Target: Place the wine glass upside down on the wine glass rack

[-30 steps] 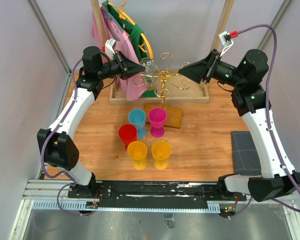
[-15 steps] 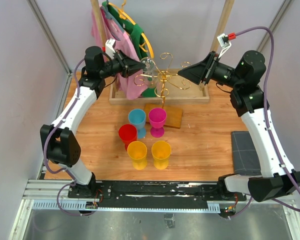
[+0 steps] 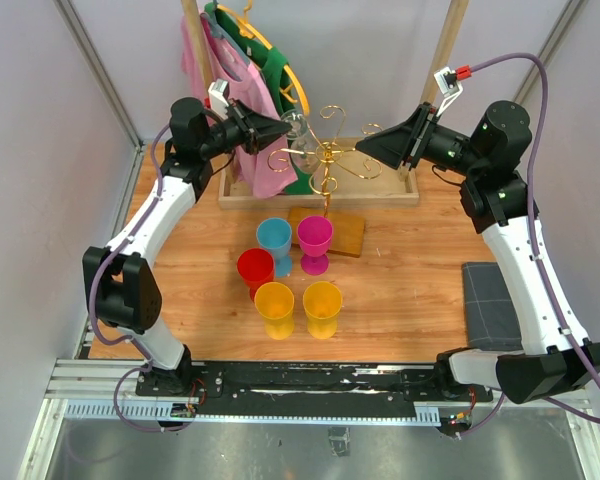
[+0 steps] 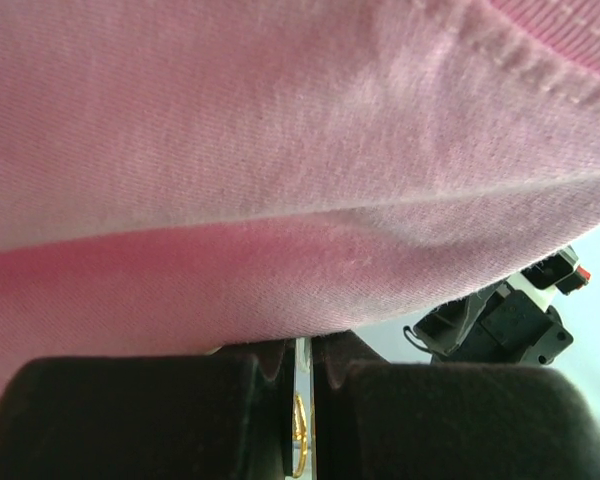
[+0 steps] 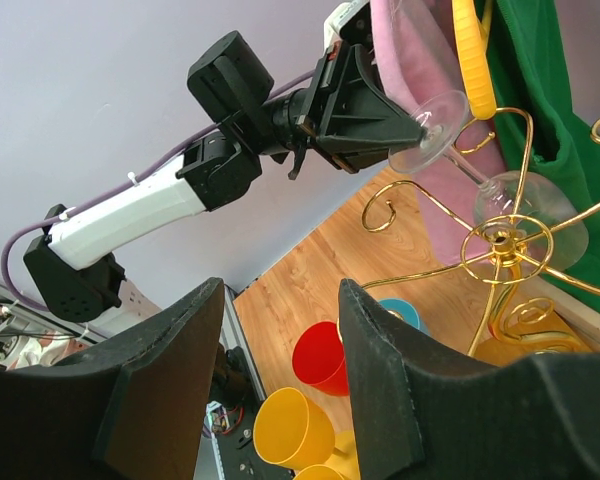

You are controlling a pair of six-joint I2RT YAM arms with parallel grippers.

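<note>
My left gripper has its fingers above the curled arm by the yellow hanger, so next I need to lower it gently, set the foot of the glass onto that curl, and release.
In the right wrist view a clear wine glass (image 5: 528, 212) lies tilted. Its foot is pinched in my left gripper (image 5: 420, 125), its stem slants down, and its bowl sits beside the centre ring of the gold wine glass rack (image 5: 500, 242). From above, the left gripper (image 3: 280, 132) is shut on the wine glass (image 3: 297, 128) just left of the rack's (image 3: 328, 158) curled arms. The left wrist view is mostly pink cloth; the left gripper (image 4: 303, 350) is closed on a thin glass edge. My right gripper (image 3: 373, 143) hangs open and empty right of the rack, its fingers (image 5: 380, 360) apart.
Blue (image 3: 274, 238), magenta (image 3: 315, 238), red (image 3: 255, 268) and two yellow cups (image 3: 298, 305) stand in front of the rack's wooden base (image 3: 345, 232). Pink and green garments (image 3: 250, 75) hang on a rail right behind the left gripper. A wooden tray (image 3: 380, 192) and a dark mat (image 3: 492, 300) lie nearby.
My left gripper has carried the wine glass a little back. The right arm has stayed almost still.
</note>
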